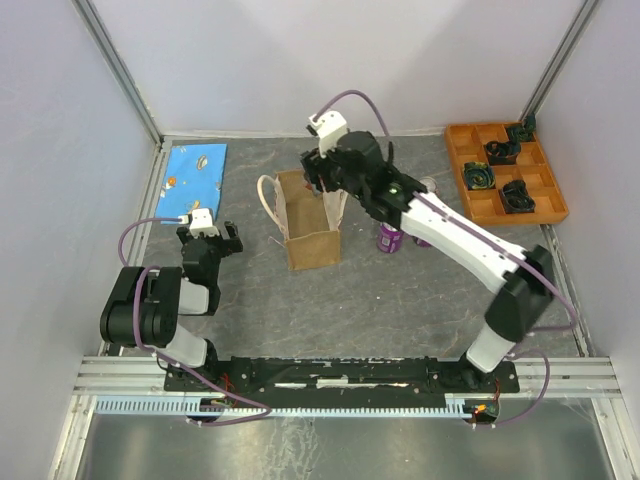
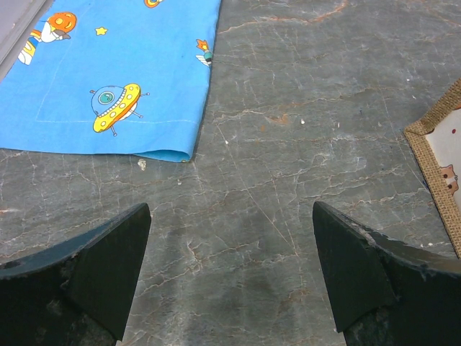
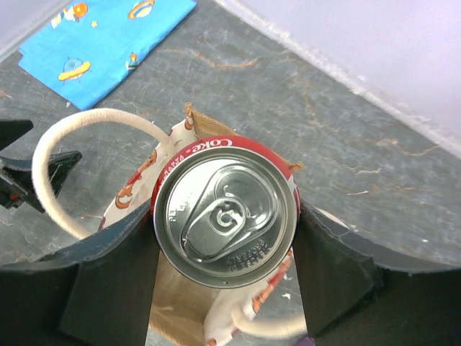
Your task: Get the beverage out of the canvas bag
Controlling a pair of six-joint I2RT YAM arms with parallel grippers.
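Observation:
The right gripper will next swing past the purple can and down to release the Coke can [image 3: 226, 216], since bare tabletop is there, below and back of the gripper.
The tan canvas bag [image 1: 310, 228] stands open in the middle of the table, with cream loop handles [image 3: 50, 173] and a pale printed lining [image 3: 130, 196]. My right gripper [image 1: 326, 183] is over the bag's far end, shut on a red Coke can [image 3: 226, 216]. It holds the can upright by its sides, silver top up, above the bag's opening. My left gripper [image 1: 210, 240] rests low to the left of the bag, open and empty [image 2: 230, 209]. A corner of the bag [image 2: 438, 148] shows at the right edge of the left wrist view.
A purple can [image 1: 388, 238] stands on the table just right of the bag, under my right arm. A blue cartoon-print cloth [image 1: 195, 168] lies at the back left [image 2: 108, 72]. An orange compartment tray [image 1: 470, 205] with dark items sits at the back right.

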